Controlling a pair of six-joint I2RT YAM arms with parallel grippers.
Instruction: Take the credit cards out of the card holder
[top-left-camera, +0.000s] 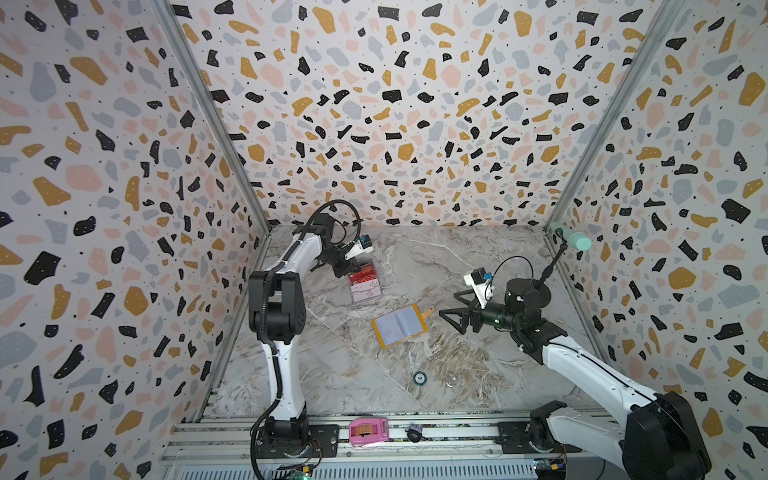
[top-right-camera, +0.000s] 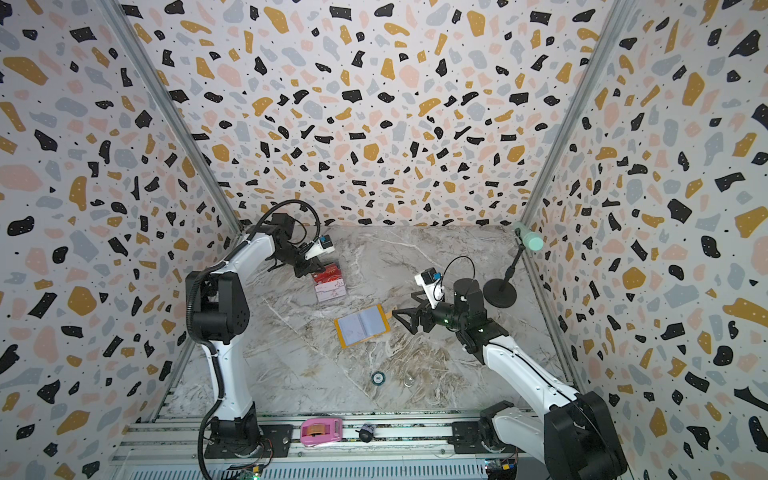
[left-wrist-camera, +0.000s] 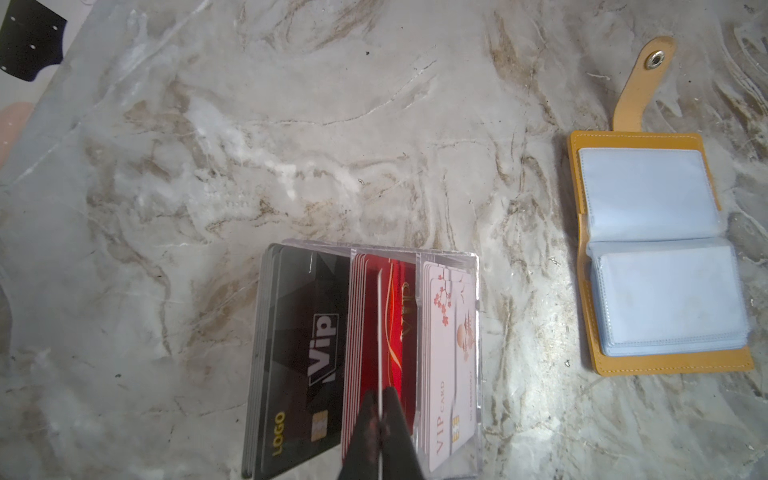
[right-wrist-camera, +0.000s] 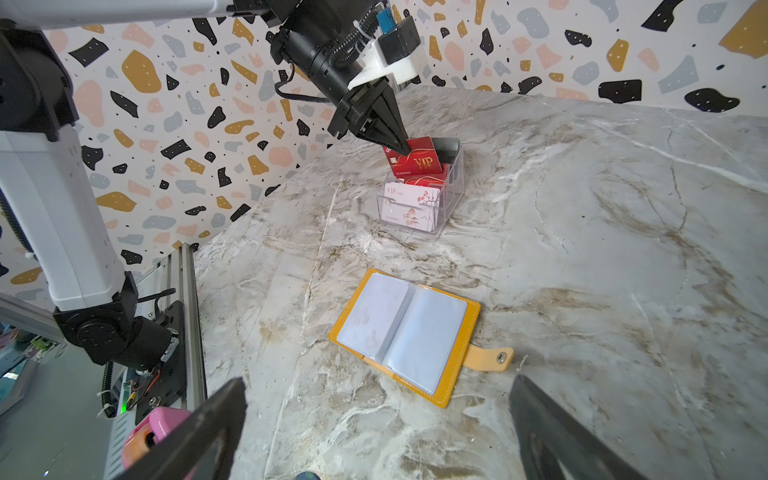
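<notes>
Next, my left gripper lowers the held card into the stand's middle slot (top-left-camera: 365, 275) (left-wrist-camera: 397, 328) below it, beside the red cards already standing there, and releases the card's top edge.
The card holder (top-left-camera: 399, 330) (top-right-camera: 361, 326) lies open and flat mid-table, mustard yellow, snap tab out; its facing clear sleeves (left-wrist-camera: 648, 191) look pale and blank. My left gripper (top-left-camera: 347, 270) (top-right-camera: 305, 272) (left-wrist-camera: 380, 415) is shut on a red credit card (right-wrist-camera: 417, 160), held on edge (left-wrist-camera: 379, 332) just above the clear acrylic stand (right-wrist-camera: 440, 220). In that stand are a black "Vip" card (left-wrist-camera: 307, 353), red cards (left-wrist-camera: 399, 299) and white cards (left-wrist-camera: 449, 353). To the right of the card holder (right-wrist-camera: 407, 336), my right gripper (top-left-camera: 451, 322) (top-right-camera: 401, 322) (right-wrist-camera: 376, 384) stands open and empty.
A pink tape dispenser (top-left-camera: 368, 432) and a small black object (top-left-camera: 413, 433) sit on the front rail. A round token (top-left-camera: 420, 377) and a clear ring (top-left-camera: 451, 380) lie on the marble near the front. A desk lamp with a mint-green head (top-right-camera: 498, 293) is at the back right.
</notes>
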